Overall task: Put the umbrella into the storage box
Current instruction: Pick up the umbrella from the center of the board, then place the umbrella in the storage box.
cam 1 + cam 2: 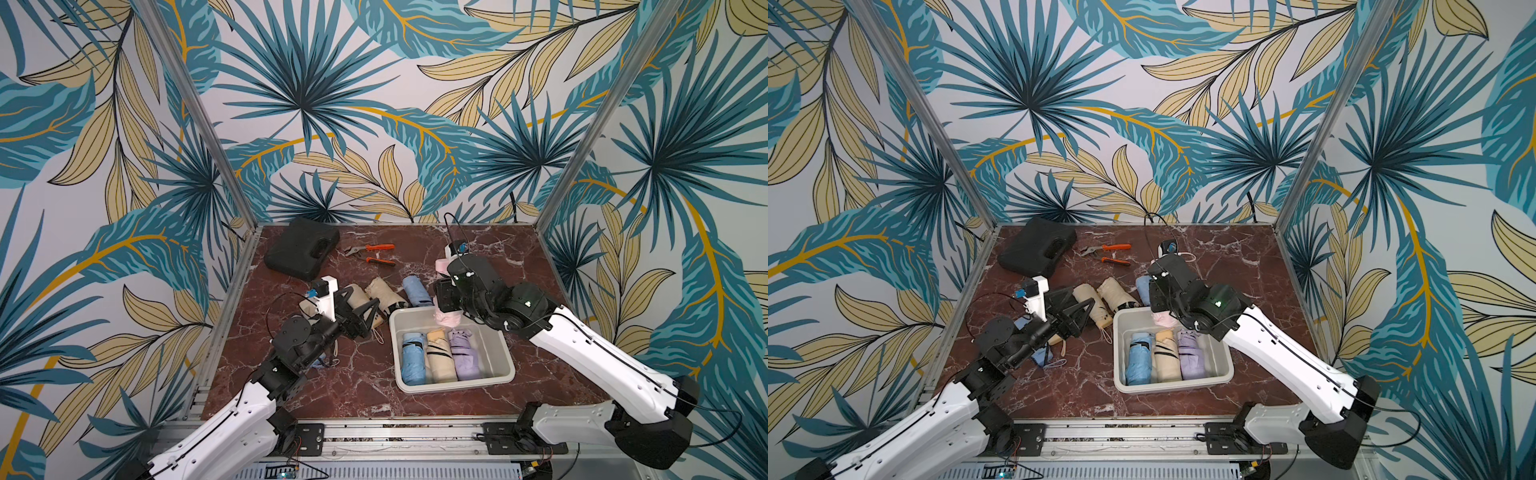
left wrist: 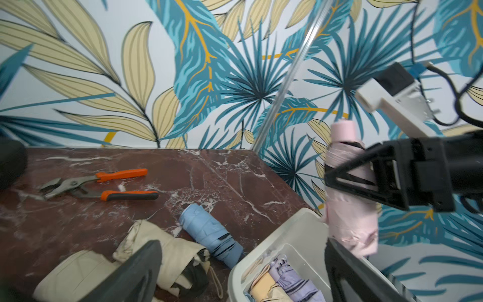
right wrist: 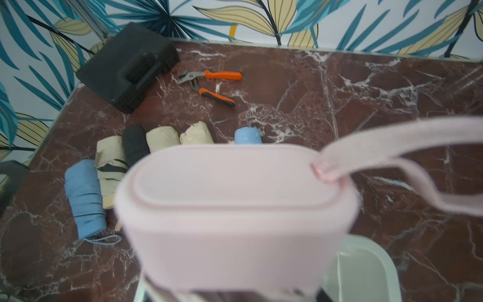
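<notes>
The free part of the storage box beside the lilac umbrella [image 1: 464, 353] is below and back from my right gripper, which should next draw back, tilt down, lower and release.
A pink folded umbrella [image 1: 448, 319] hangs upright with its lower end over the far edge of the white storage box [image 1: 457, 384]. My right gripper [image 1: 444, 293] is shut on its middle, which the left wrist view also shows [image 2: 347, 180]. In the right wrist view the pink umbrella [image 3: 235, 209] fills the foreground, its wrist strap out to one side. A blue, a beige and a lilac umbrella [image 1: 464, 353] lie side by side in the box. My left gripper [image 1: 363, 305] stands open and empty, left of the box, above loose beige umbrellas [image 1: 384, 291].
A loose blue umbrella [image 1: 417, 289] lies just behind the box. Another blue umbrella [image 1: 1042, 357] lies under my left arm. A black moulded case [image 1: 301, 247] sits at the far left, with orange-handled pliers [image 1: 372, 253] beside it. Patterned walls close three sides.
</notes>
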